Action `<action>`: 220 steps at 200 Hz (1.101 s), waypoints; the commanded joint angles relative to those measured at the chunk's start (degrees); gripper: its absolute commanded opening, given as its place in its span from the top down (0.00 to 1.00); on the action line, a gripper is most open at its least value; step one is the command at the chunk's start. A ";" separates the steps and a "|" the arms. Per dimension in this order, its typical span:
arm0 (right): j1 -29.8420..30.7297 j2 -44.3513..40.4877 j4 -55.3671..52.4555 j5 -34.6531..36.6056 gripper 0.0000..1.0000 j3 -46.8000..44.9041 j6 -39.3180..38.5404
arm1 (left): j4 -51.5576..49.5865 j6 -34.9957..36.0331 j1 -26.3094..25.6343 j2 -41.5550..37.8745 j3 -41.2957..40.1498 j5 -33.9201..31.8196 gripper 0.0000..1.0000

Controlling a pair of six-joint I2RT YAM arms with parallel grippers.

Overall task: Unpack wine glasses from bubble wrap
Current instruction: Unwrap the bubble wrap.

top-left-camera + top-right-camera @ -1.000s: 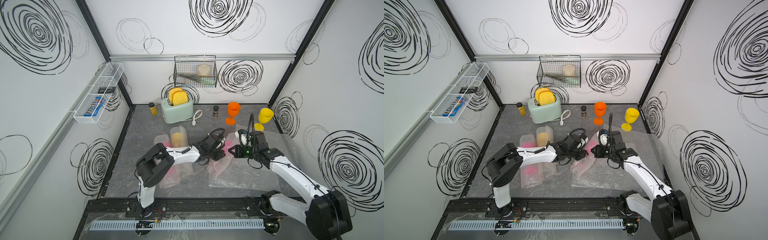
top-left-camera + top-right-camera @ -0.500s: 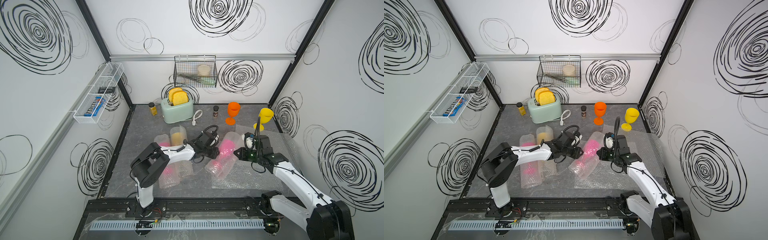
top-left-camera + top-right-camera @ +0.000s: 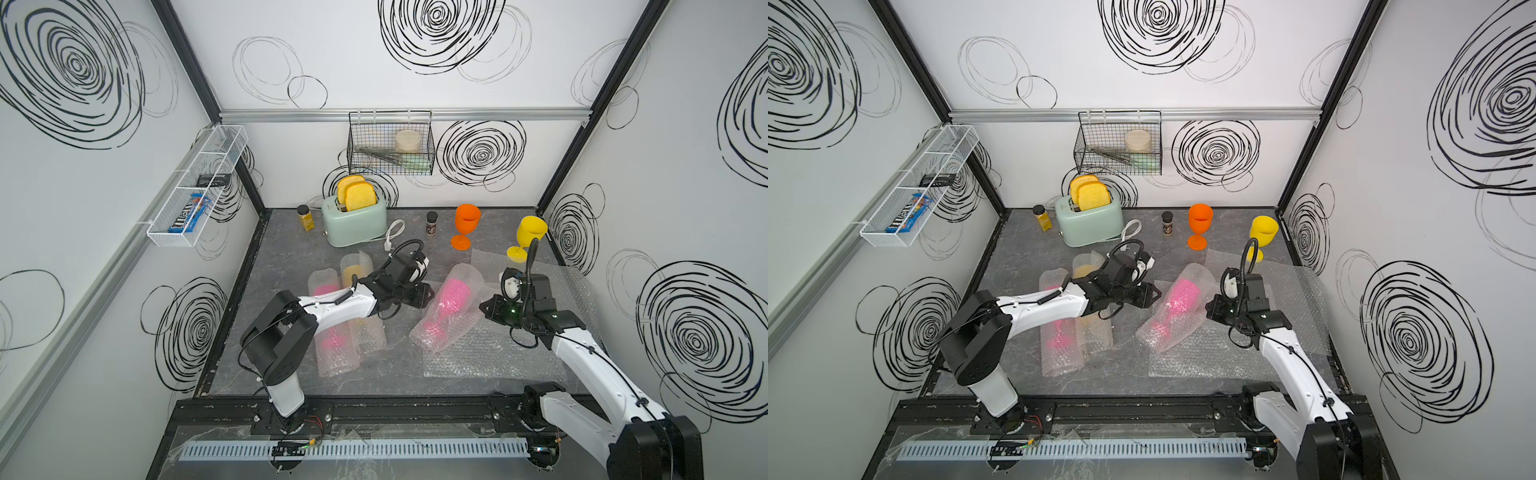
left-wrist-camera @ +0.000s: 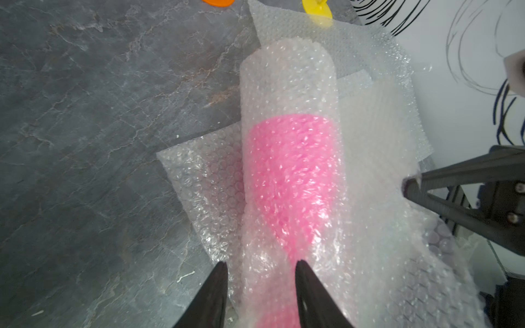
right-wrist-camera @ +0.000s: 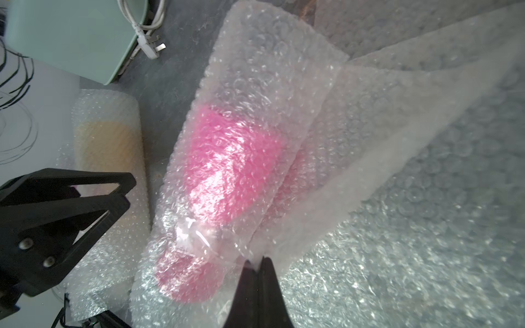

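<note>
The hot pink glass (image 3: pixel 451 297) lies wrapped, so my right gripper will next pull the loose flap away from the tube, across the flat bubble wrap sheets, and release it there.
A hot pink wine glass (image 3: pixel 451 297) (image 4: pixel 289 170) lies mid-table inside a bubble wrap (image 3: pixel 465 274) tube. My right gripper (image 3: pixel 483 307) (image 5: pixel 257 259) is shut on a loose flap (image 5: pixel 369 142) of that wrap, on the tube's right. On its left, my left gripper (image 3: pixel 428 294) (image 4: pixel 260 265) is part open, tips beside the tube and nothing between them. Two more wrapped glasses, pink (image 3: pixel 332 328) and yellow (image 3: pixel 353 274), lie under the left arm. At the back right, an orange glass (image 3: pixel 465 226) and a yellow glass (image 3: pixel 528 239) stand unwrapped.
Flat bubble wrap sheets (image 3: pixel 498 357) cover the table's right half under the right arm. At the back stand a mint toaster (image 3: pixel 353 220) with its plug cable (image 3: pixel 392 235) and two spice jars (image 3: pixel 305 217) (image 3: pixel 432 222). A wire basket (image 3: pixel 390 143) and a white rack (image 3: pixel 199 187) hang on the walls.
My right gripper has drawn back to the right with the wrap flap, uncovering the pink roll between the grippers. The left gripper has drawn back to the left, away from the roll.
</note>
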 commanded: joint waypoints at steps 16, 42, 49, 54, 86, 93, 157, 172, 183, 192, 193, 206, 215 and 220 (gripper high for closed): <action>-0.85 -2.38 0.83 6.84 1.00 4.04 -2.65 | 1.02 -1.67 0.38 -1.57 0.12 2.48 0.56; -4.40 -1.73 -1.70 9.78 1.00 6.48 -3.18 | 0.83 -1.63 0.47 -1.58 0.55 2.57 0.56; -5.72 -1.45 -2.13 9.51 1.00 6.94 -3.33 | 0.83 -1.62 0.47 -1.49 0.70 2.57 0.56; -6.84 -1.30 -2.39 9.50 1.00 7.20 -3.27 | 0.84 -1.60 0.47 -1.50 0.80 2.57 0.56; -15.26 -0.65 -2.87 8.64 1.00 8.45 -3.35 | 0.54 -1.61 0.47 -1.18 1.33 2.74 0.56; -17.09 -0.26 -2.73 8.49 1.00 8.47 -3.23 | 0.51 -1.54 0.47 -1.07 1.39 2.82 0.56; -32.66 -0.56 -1.56 1.82 0.99 7.17 -0.86 | -0.19 -1.02 0.99 -0.52 1.44 2.99 0.56; -33.92 -0.81 -1.21 2.01 0.94 6.51 -0.32 | -0.23 -0.92 0.99 -0.40 1.59 3.10 0.56; -34.81 -0.63 -0.96 1.91 0.83 5.77 0.13 | -0.46 -0.82 1.11 -0.34 1.70 3.26 0.56; -35.71 -0.54 -0.71 1.57 0.75 4.95 0.67 | -0.66 -0.65 1.08 -0.34 1.79 3.36 0.56; -35.84 -0.54 -0.73 1.54 0.74 4.86 0.72 | -0.66 -0.64 1.08 -0.34 1.79 3.36 0.56; -37.10 -0.94 -0.87 1.39 0.59 4.43 1.32 | -0.91 -0.46 1.30 -0.51 1.79 3.45 0.56; -37.78 -1.62 -1.40 1.66 0.47 4.64 1.51 | -0.94 -0.41 1.50 -0.59 1.70 3.69 0.56; -38.04 -2.14 -1.53 1.95 0.42 4.84 1.63 | -0.89 -0.46 1.60 -0.61 1.62 3.84 0.56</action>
